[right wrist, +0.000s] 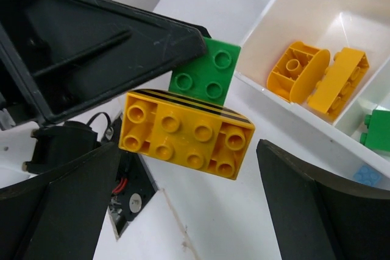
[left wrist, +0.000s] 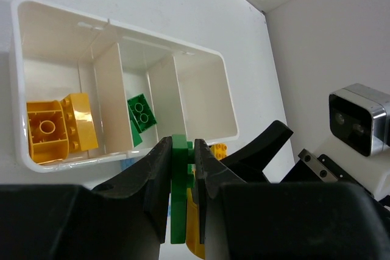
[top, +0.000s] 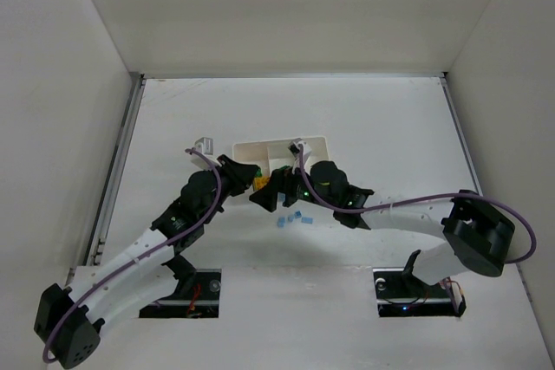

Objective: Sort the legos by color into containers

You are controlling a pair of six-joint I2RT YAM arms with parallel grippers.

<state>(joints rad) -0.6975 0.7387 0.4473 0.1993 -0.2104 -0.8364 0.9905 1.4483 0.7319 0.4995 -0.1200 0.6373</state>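
Observation:
My left gripper draws off the yellow-orange lego next, then moves outward over the tray's middle section (top: 279, 154) (left wrist: 141, 92) and lets go of the green lego. That section holds a green lego.
My left gripper (left wrist: 183, 145) is shut on a green lego (left wrist: 178, 181) that is stuck to a yellow-orange lego (right wrist: 186, 133); the pair hangs just in front of the white tray (top: 260, 142). My right gripper (right wrist: 192, 211) is open, its fingers on either side of and just below the yellow-orange lego, not touching it. In the top view both grippers (top: 250, 181) (top: 270, 192) meet at the tray's near edge. The tray's left compartment holds two yellow-orange legos (left wrist: 58, 129), the middle one two green legos (left wrist: 141, 112), and the right one (left wrist: 204, 98) is bare.
Four light blue legos (top: 295, 218) lie on the table in front of the tray, beside the right arm. Another light blue lego (right wrist: 365, 175) lies against the tray's near wall. White walls enclose the table on three sides.

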